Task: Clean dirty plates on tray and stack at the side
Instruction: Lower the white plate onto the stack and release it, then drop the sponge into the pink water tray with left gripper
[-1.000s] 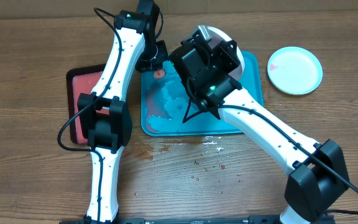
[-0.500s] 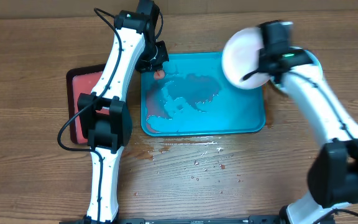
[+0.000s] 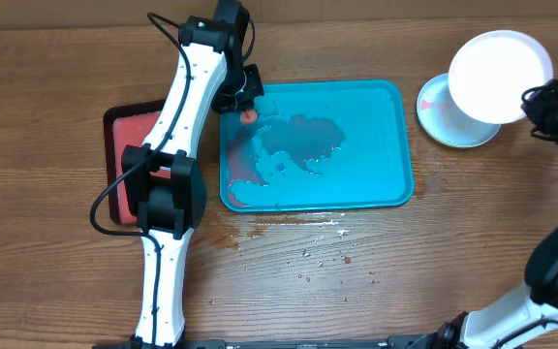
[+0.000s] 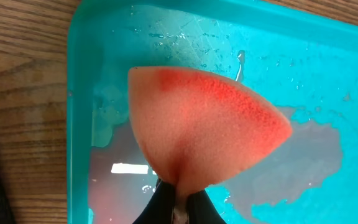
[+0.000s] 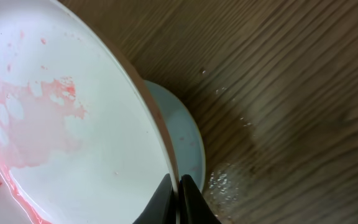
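Note:
I should next move the white plate (image 3: 500, 63) toward the turquoise tray with my right gripper, because it hangs off-center. Then I should lower it onto the mint-blue plate (image 3: 436, 111).
My right gripper (image 5: 179, 186) is shut on the rim of the white plate (image 3: 500, 63), which carries a pale red smear (image 5: 36, 124). It holds the plate in the air above the pale mint-blue plate (image 3: 436, 111) that lies on the table right of the turquoise tray (image 3: 386, 145). The mint-blue plate's edge also shows in the right wrist view (image 5: 185, 140). My left gripper (image 4: 178, 208) is shut on a peach sponge (image 4: 204, 130) with a red-stained edge, held over the tray's wet far-left corner (image 3: 250, 114). The yellow-green plate is out of view.
A smaller black-rimmed red tray (image 3: 124, 126) lies left of the left arm. Pink water pools in the turquoise tray (image 3: 289, 145). Droplets and crumbs (image 3: 308, 242) spot the wood in front of the tray.
My right arm has carried the white plate off the tray, rightwards, to above the mint-blue plate. The left arm and sponge have stayed put.

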